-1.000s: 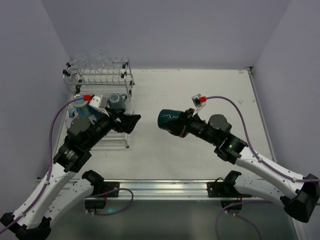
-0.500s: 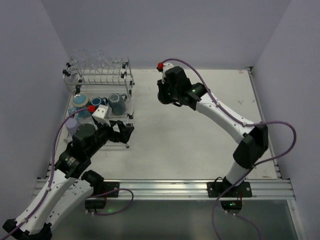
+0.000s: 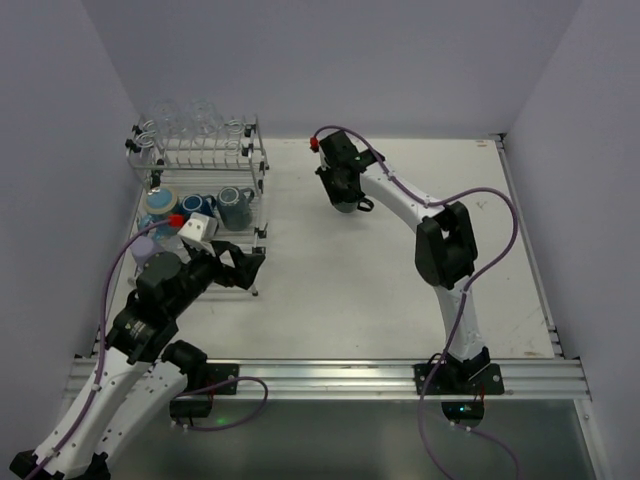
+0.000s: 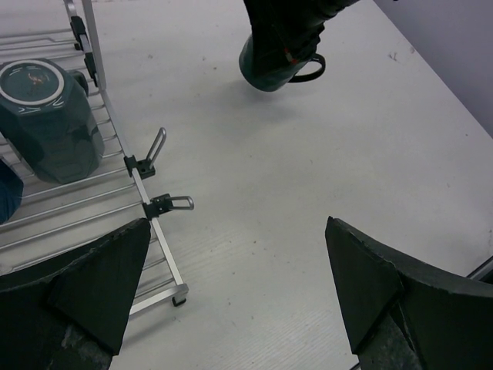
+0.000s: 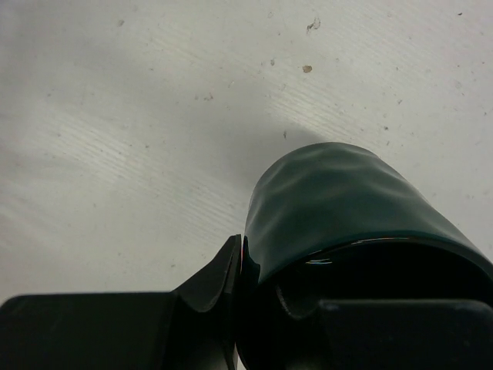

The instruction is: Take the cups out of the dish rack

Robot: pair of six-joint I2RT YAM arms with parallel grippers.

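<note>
I will lower my right gripper next until the tilted, hanging dark green mug (image 5: 347, 208) stands upright on the bare tabletop below, then release the mug's rim.
My right gripper (image 3: 345, 193) is shut on the rim of a dark green mug (image 5: 347, 208) and holds it tilted, low over the far middle of the table. The mug also shows in the left wrist view (image 4: 271, 63). My left gripper (image 3: 240, 265) is open and empty by the front right corner of the dish rack (image 3: 258, 165); its jaws stand wide apart (image 4: 239, 293). On the rack's lower tier sit a grey mug (image 3: 235, 207), a blue mug (image 3: 195, 203), a light blue mug with orange inside (image 3: 160, 200) and a lavender cup (image 3: 145, 245). Clear glass tumblers (image 3: 190, 120) stand on the upper tier.
The grey mug lies upside down on the rack wires in the left wrist view (image 4: 46, 116). The rack's front corner foot (image 4: 179, 297) is close to my left finger. Walls close the table at the back and both sides.
My right arm has swung from the table's middle out to the far middle with the green mug and lowered it. My left gripper has drawn back a little toward the near side, still open.
</note>
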